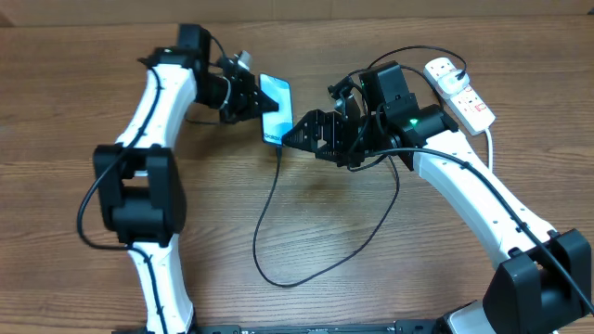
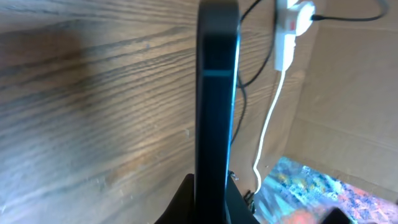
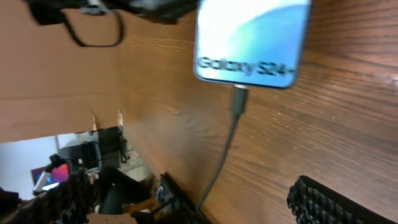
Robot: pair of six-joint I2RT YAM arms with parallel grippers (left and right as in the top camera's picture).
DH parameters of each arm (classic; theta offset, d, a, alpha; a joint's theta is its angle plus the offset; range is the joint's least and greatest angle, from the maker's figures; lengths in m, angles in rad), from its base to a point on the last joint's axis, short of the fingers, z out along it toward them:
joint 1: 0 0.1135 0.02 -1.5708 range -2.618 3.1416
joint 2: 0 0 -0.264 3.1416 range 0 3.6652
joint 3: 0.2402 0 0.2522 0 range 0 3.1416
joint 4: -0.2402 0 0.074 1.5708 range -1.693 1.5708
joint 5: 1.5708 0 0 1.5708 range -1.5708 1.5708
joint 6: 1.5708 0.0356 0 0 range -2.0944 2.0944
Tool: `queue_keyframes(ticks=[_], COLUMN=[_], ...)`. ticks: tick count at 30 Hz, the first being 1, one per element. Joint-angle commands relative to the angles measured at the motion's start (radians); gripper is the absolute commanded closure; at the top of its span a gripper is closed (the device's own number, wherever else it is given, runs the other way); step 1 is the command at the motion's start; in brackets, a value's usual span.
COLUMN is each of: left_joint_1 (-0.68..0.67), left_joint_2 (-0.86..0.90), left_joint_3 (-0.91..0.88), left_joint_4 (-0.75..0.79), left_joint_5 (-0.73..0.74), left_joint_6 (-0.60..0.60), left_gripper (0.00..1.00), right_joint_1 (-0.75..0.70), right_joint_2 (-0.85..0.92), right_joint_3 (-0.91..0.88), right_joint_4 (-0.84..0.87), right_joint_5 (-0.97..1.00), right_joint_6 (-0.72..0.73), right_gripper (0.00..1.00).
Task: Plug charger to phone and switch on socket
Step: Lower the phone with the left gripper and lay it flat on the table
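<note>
My left gripper will next move down and across to the bare tabletop, below and right in the overhead view, and release the phone (image 1: 276, 104).
My left gripper (image 1: 252, 96) is shut on the phone (image 1: 276, 104) and holds it nearly flat, screen up, above the table. In the left wrist view the phone (image 2: 217, 93) shows as a dark slab clamped between the fingers (image 2: 180, 208). The right wrist view faces its light blue screen (image 3: 252, 43) with the "Galaxy S24+" text. The charger's connector (image 3: 239, 99) sits against the phone's lower short edge and looks plugged in. Its black cable (image 1: 264, 237) loops over the table towards the socket (image 1: 459, 91) at the back right. My right gripper (image 1: 299, 137) stands open just right of the phone, holding nothing.
The socket's thick white cord (image 2: 267, 124) trails off the table's right side. A cardboard wall (image 2: 348, 93) stands beyond the socket. The black cable loop (image 1: 371, 232) lies across the middle of the wooden table (image 1: 56, 111), between my two arms.
</note>
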Motion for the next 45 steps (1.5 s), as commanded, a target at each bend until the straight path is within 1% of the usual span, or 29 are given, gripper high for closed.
queue_keyframes(ticks=[1,9,19,25,30,37,42,45], left_joint_1=[-0.010,-0.043,-0.101,-0.118,-0.133,-0.134,-0.134,-0.134], left_joint_2=[0.027,0.080,0.112,0.124,0.151,0.192,0.219,0.220], left_joint_3=[0.015,0.015,0.015,0.015,0.014,0.014,0.014,0.014], left_joint_4=[0.021,0.071,0.230,0.222,0.203,0.203,0.203,0.203], left_joint_5=[0.054,0.050,0.035,0.033,-0.011,-0.016,-0.071,-0.140], left_joint_6=[0.027,0.049,0.048,0.048,0.049,0.060,0.061,0.060], left_gripper=[0.96,0.96,0.96,0.96,0.96,0.96,0.95,0.95], right_joint_1=[-0.004,-0.004,-0.004,-0.004,-0.005,-0.048,-0.098,-0.120], right_joint_2=[-0.025,-0.025,-0.025,-0.025,-0.025,-0.025,-0.025,-0.025], right_joint_3=[0.013,0.013,0.013,0.013,0.013,0.013,0.013,0.013], right_joint_4=[0.001,-0.001,-0.053,-0.061,-0.058,-0.070,-0.097,-0.116], right_joint_5=[0.018,0.044,0.116,0.130,0.141,0.145,0.145,0.151], right_joint_6=[-0.039,-0.039,-0.038,-0.038,-0.038,-0.038,-0.039,-0.043], right_gripper=[0.00,0.00,0.00,0.00,0.00,0.00,0.00,0.00])
